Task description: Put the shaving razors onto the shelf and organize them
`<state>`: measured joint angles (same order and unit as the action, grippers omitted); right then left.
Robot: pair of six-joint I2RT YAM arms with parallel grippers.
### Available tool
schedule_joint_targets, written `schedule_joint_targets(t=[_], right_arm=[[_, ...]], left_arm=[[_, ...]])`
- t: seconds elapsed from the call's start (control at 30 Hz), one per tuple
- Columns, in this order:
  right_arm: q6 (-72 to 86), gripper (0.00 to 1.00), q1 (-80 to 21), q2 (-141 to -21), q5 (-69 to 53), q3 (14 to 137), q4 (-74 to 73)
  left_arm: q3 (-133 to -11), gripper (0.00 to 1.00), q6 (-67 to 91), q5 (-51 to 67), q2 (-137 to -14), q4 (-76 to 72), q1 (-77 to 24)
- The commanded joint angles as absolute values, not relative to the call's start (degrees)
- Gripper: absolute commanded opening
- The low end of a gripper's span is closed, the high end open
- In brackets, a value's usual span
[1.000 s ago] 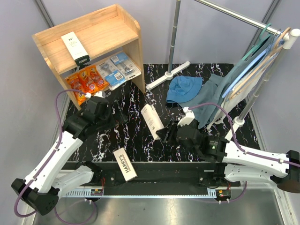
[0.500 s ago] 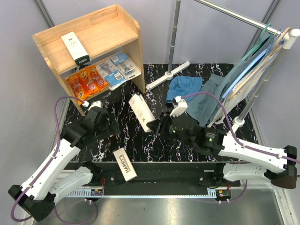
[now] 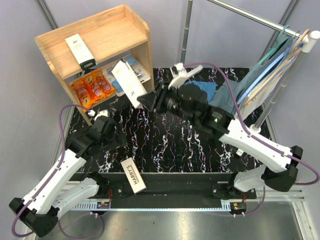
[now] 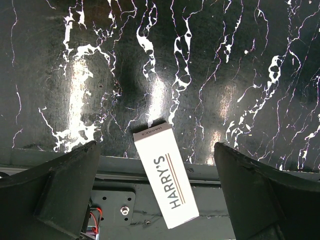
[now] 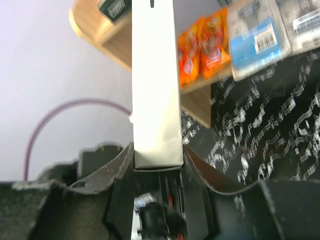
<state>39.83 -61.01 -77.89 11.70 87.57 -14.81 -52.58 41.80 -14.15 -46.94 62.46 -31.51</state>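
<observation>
My right gripper rises and moves outward next to release the held box, since the shelf's bare wood (image 3: 99, 45) beside the top box lies above and outward of it.
The light-wood shelf (image 3: 107, 35) stands at the back left. One white Harry's box (image 3: 80, 49) lies on its top level. Orange packs (image 3: 91, 87) and blue blister packs (image 3: 131, 70) lie on the lower level. My right gripper (image 3: 148, 100) is shut on the end of a second white Harry's box (image 3: 127, 82), which it holds in the air before the shelf's front; in the right wrist view that box (image 5: 152, 75) rises from the gripper (image 5: 158, 150). A third Harry's box (image 3: 133, 175) lies at the near table edge. My left gripper (image 4: 155, 146) hangs open above that box (image 4: 165, 172).
A metal clothes rack pole (image 3: 186, 35) rises behind the table's middle, with garments (image 3: 270, 75) hanging at the right. A blue cloth (image 3: 204, 90) lies partly under my right arm. In the right wrist view the orange packs (image 5: 205, 45) and blue packs (image 5: 255, 45) show beside the held box.
My right arm has lifted the white box off the table's middle and carried it left and back toward the shelf. My left arm has drawn back slightly toward the near edge.
</observation>
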Motion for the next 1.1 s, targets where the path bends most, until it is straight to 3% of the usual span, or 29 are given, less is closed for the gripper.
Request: schedule_joint_targets(t=[0.0,0.53,0.83,1.07], right_arm=[[38.9,0.00,-56.3,-83.0,1.5,98.1,-9.6],[49.7,0.00,-44.7,-107.0,-15.5,125.1,-5.9],[59.2,0.01,-40.1,-124.5,-24.4,150.2,-9.8],[62.3,0.01,-39.9,-128.7,-24.4,154.2,-10.1]], left_arm=[[-52.2,0.99,41.0,-14.6,-46.8,60.1,-31.7],[-49.3,0.99,42.0,-10.5,-45.4,57.5,-31.7],[-47.1,0.99,42.5,-9.1,-44.2,56.8,-32.0],[-46.4,0.99,42.7,-8.6,-43.9,56.7,-32.3]])
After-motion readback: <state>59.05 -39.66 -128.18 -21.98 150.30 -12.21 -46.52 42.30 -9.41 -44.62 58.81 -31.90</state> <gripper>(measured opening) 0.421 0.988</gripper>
